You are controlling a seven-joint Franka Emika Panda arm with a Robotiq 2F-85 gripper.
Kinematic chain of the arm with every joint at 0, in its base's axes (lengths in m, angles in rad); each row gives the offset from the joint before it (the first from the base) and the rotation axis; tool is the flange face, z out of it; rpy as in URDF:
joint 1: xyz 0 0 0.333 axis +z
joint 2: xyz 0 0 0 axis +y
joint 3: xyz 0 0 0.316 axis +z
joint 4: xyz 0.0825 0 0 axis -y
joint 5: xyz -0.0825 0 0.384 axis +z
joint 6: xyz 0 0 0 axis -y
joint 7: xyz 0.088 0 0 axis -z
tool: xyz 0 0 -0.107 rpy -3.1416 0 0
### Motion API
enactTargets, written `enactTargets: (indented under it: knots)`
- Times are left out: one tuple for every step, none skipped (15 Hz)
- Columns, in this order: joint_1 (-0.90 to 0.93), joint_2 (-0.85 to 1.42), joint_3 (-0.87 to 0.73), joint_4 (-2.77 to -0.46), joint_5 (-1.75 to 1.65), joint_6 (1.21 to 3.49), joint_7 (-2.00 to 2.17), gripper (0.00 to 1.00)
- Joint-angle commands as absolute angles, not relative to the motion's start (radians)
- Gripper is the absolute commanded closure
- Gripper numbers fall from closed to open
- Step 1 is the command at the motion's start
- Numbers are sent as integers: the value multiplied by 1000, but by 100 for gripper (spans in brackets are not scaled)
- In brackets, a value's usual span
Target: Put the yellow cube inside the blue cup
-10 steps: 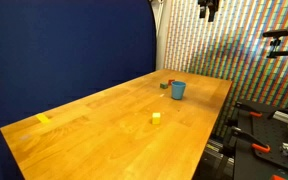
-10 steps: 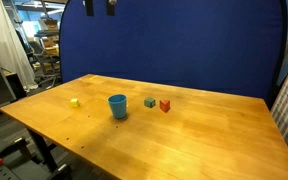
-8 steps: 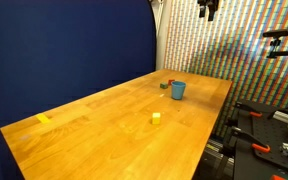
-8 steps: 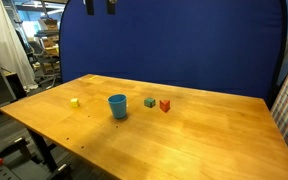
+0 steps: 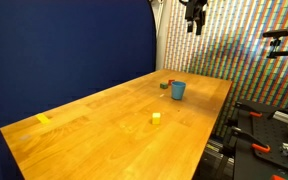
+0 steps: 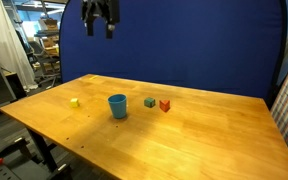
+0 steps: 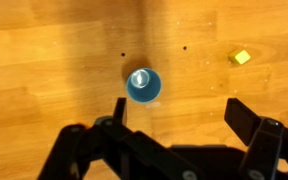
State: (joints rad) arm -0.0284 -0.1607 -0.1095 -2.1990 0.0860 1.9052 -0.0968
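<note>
Next, my gripper moves toward the upper right in the wrist view, turning and lowering over the cube. The yellow cube (image 7: pixel 241 57) sits at an angle to my fingers.
The tiny yellow cube (image 5: pixel 156 117) lies on the wooden table, apart from the light-blue cup (image 5: pixel 178 90), which stands upright and empty. Both also show in an exterior view, the cube (image 6: pixel 75 102) and the cup (image 6: pixel 117 106). My gripper (image 5: pixel 194 15) hangs high above the table, open and empty, and shows in both exterior views (image 6: pixel 99 15). In the wrist view the cup (image 7: pixel 143 85) is just beyond my open fingers (image 7: pixel 179 112), towards the left one. The cube (image 7: pixel 241 57) lies farther off at the upper right.
A small green block (image 6: pixel 150 102) and a red block (image 6: pixel 165 105) sit beside the cup. A flat yellow piece (image 5: pixel 44 119) lies near the table's far corner. The wooden table (image 5: pixel 104 140) has a blue backdrop behind it, and equipment stands past its edge.
My gripper has come down a little from the top edge of both exterior views and shows more fully. The cube, cup and blocks have not moved.
</note>
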Motion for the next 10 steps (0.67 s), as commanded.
enactTargets:
  knots:
    - [32,16,-44,-2161,219,1954,-202,0]
    - [48,71,-16,-2148,253,1961,-225,0]
    - [63,126,13,-2131,279,1967,-248,0]
    - [76,181,43,-2115,298,1970,-268,0]
    - [88,228,71,-2099,304,1974,-283,0]
    - [97,270,97,-2084,301,1973,-292,0]
    - [102,314,123,-2068,304,1956,-326,0]
    - [111,350,143,-2058,288,1962,-323,0]
    - [116,380,162,-2051,283,1955,-334,0]
    - [123,404,175,-2046,269,1959,-329,0]
